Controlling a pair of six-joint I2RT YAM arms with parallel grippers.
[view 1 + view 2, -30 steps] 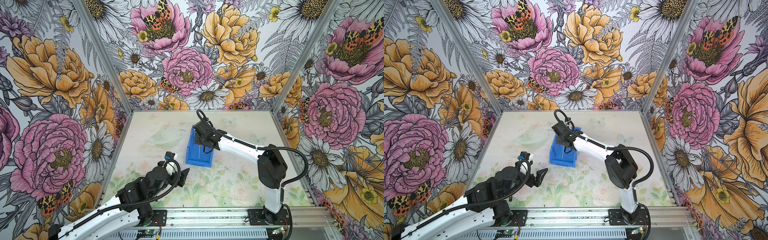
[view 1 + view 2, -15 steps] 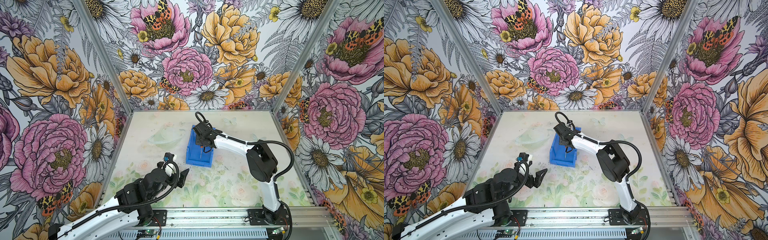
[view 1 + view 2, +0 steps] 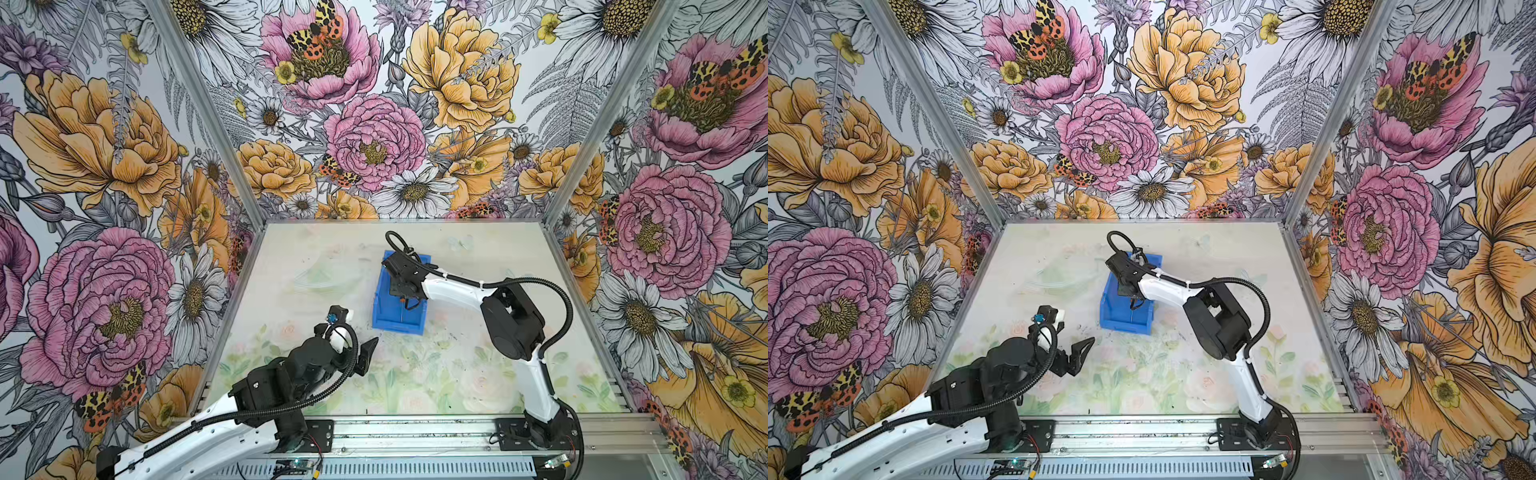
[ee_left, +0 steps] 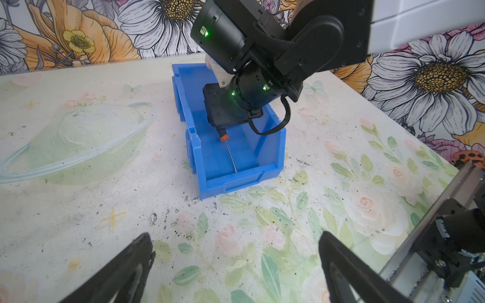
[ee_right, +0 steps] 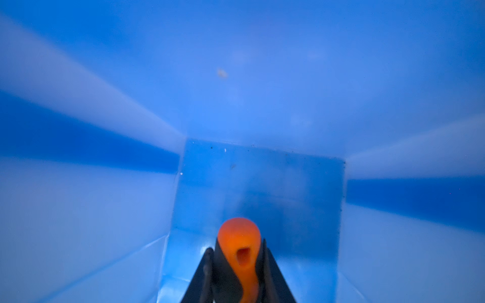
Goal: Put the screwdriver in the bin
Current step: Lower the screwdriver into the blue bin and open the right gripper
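Observation:
The screwdriver still slants with its handle raised, so the robot's right gripper needs to go farther down toward the bottom of the bin to release the screwdriver's orange-and-black handle there.
The blue bin stands mid-table, its low short end toward the front. My right gripper reaches down inside it, shut on the screwdriver's orange-and-black handle. In the left wrist view the screwdriver slants from the right gripper down to the bin floor beside the low end wall. Blue bin walls fill the right wrist view around the right gripper. My left gripper hovers open and empty over the table, in front and left of the bin.
Flowered walls enclose the table on three sides. An aluminium rail carrying both arm bases runs along the front edge. The right arm's elbow hangs above the table right of the bin.
The right arm's elbow has swung left toward the bin while its gripper stayed inside the bin, still holding the screwdriver. The left arm has barely moved.

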